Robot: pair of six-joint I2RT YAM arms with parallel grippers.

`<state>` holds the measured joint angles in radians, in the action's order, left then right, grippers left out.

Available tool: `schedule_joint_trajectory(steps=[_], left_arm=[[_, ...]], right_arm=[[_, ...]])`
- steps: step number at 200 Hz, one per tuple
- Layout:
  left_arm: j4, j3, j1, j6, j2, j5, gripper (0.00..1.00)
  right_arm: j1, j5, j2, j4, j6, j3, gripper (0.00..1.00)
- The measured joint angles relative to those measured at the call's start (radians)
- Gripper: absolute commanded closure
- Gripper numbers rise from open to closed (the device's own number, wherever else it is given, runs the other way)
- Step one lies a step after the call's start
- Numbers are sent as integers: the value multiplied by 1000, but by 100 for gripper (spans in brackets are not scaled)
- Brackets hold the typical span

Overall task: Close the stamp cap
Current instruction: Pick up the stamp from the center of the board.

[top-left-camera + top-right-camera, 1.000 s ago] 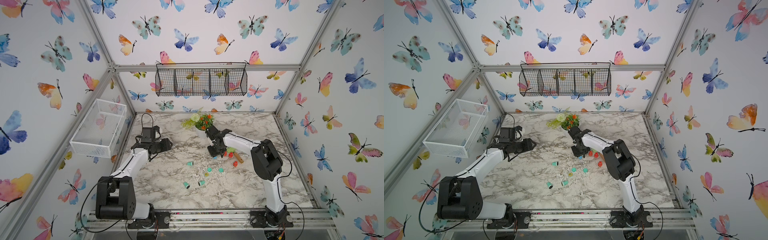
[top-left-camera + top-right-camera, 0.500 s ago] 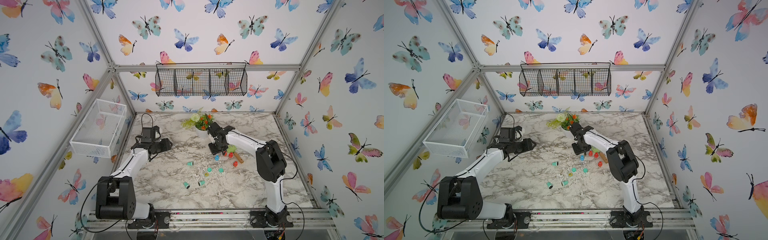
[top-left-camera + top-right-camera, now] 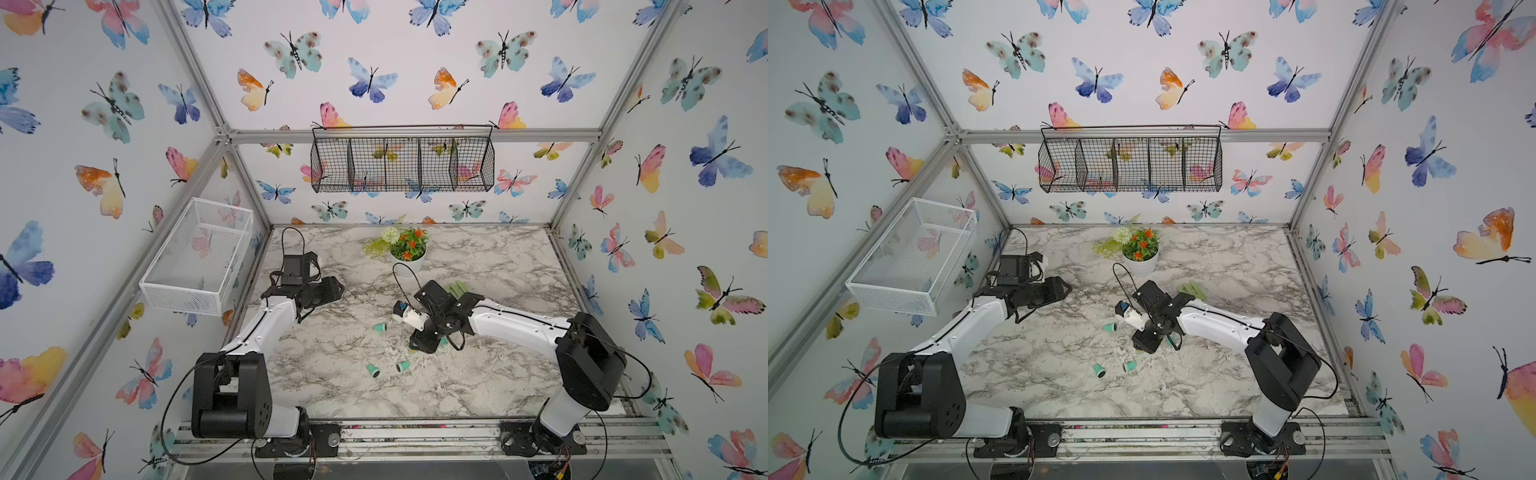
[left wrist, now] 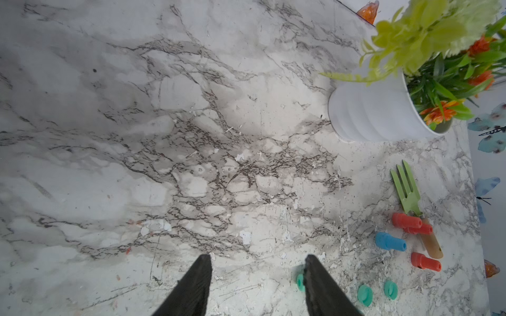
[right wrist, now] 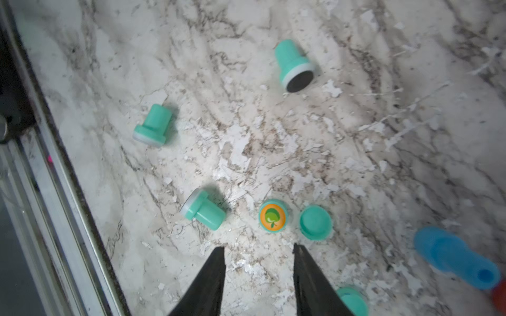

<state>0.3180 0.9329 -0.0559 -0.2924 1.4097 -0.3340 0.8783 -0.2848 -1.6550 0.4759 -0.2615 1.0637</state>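
I will bring my right gripper back, turn it and lower it around the nearest tipped stamp's teal handle point(image 3: 405, 364) point(image 5: 212, 216), because that handle points toward my open fingers.
In the right wrist view several teal stamps lie on the marble table point(image 5: 356, 136). One stamp point(image 5: 294, 64) on its side shows a bare dark face. Two more lie tipped over point(image 5: 153, 125) point(image 5: 204, 209). An upright teal stamp with an orange sticker point(image 5: 273, 218) stands just beyond my right gripper point(image 5: 258, 250), with a loose teal cap point(image 5: 315, 222) beside it. The right gripper is open and empty, hovering over them; in both top views it points down point(image 3: 424, 345) point(image 3: 1144, 343). My left gripper point(image 4: 257, 258) point(image 3: 336, 289) is open and empty at the table's left.
A white flower pot point(image 3: 409, 259) stands at the back. A green fork point(image 4: 408, 191), red stamps point(image 4: 406, 220) and a blue stamp point(image 4: 390, 241) lie right of centre. Teal caps point(image 4: 365, 295) lie near the left gripper's finger. The metal front rail point(image 5: 54, 191) runs close by.
My right gripper has swung from beside the red stamps toward the table's front, over the teal stamps, and its jaws have widened. The left arm has not moved.
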Motion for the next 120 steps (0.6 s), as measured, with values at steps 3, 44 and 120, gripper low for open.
schedule_joint_trajectory(steps=[3, 44, 120], left_arm=[[0, 0, 0, 0, 0, 0, 43], [0, 0, 3, -1, 0, 0, 43], [0, 0, 3, -3, 3, 0, 44]], right_arm=[[0, -8, 5, -8, -27, -14, 55], [16, -74, -21, -102, -319, -65, 57], [65, -86, -128, -212, -529, -83, 59]])
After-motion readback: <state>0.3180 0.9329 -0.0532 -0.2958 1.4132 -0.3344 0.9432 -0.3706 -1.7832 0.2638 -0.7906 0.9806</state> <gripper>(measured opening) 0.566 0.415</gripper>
